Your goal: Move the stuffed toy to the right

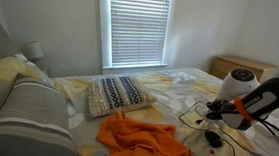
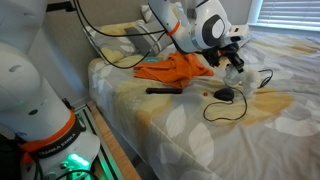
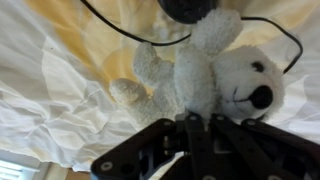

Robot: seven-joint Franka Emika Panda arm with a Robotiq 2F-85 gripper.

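Note:
My fingers are still pinching the bear's fur. Next my gripper should go down to put the bear's body on the bedsheet beside the small black device and let go of it.
The stuffed toy (image 3: 205,75) is a white bear with a black nose. It fills the wrist view, hanging from the gripper over the white and yellow bedsheet (image 3: 50,90). My gripper (image 3: 190,122) is shut on the bear's body, with fur pinched between the two black fingers. In both exterior views the gripper (image 1: 214,107) (image 2: 234,62) sits low over the bed, and the toy is visible below it in the second.
An orange cloth (image 1: 145,141) (image 2: 176,68) lies crumpled on the bed beside the arm. Black cables and a small black device (image 2: 225,95) (image 1: 213,139) lie near the gripper. A patterned pillow (image 1: 118,94), a grey striped pillow (image 1: 31,120) and a wooden dresser (image 1: 243,68) stand around.

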